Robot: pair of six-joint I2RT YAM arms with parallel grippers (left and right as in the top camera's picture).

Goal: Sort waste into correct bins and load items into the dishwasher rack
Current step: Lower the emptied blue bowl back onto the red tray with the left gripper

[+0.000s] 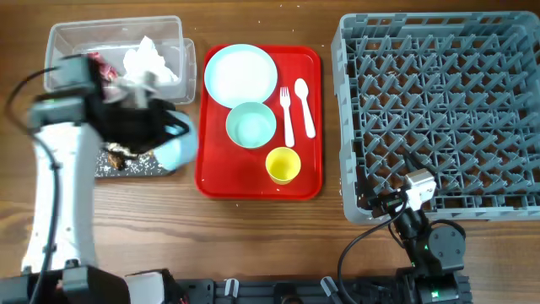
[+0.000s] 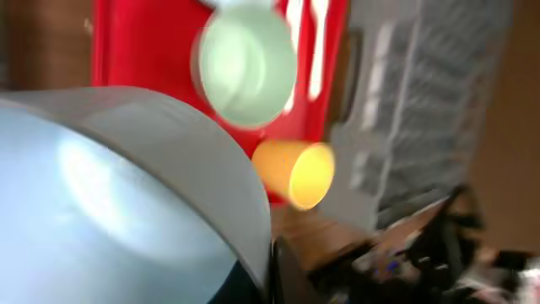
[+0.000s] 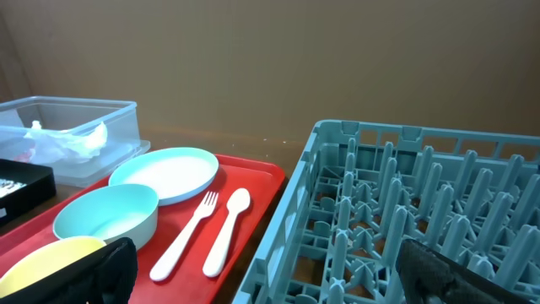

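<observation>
Next, my left gripper swings over and lowers the bowl onto the red tray at its near corner (image 1: pixel 229 175), which stands empty beside the yellow cup.
My left gripper (image 1: pixel 156 127) is shut on the rim of a light blue-green bowl (image 1: pixel 180 149) and holds it tilted over the black tray (image 1: pixel 160 169), where brownish food scraps (image 1: pixel 118 156) lie. The bowl fills the lower left of the blurred left wrist view (image 2: pixel 110 203). The clear tub (image 1: pixel 63 34) holds the white napkin (image 1: pixel 150 61) and the red wrapper (image 1: pixel 106 69). The red tray (image 1: pixel 211 181) carries the plate (image 1: pixel 240 74), the second bowl (image 1: pixel 251 124), the yellow cup (image 1: pixel 283 165), the fork (image 1: pixel 286 114) and the spoon (image 1: pixel 304 105). My right gripper (image 3: pixel 266 266) is open and empty at the front left corner of the grey rack (image 1: pixel 439 110).
The rack's peg grid (image 3: pixel 405 211) holds nothing. Bare wooden table shows along the front edge (image 1: pixel 253 236). The left arm's white body (image 1: pixel 59 194) stands over the table's left side. Cables run at the right arm's base (image 1: pixel 363 245).
</observation>
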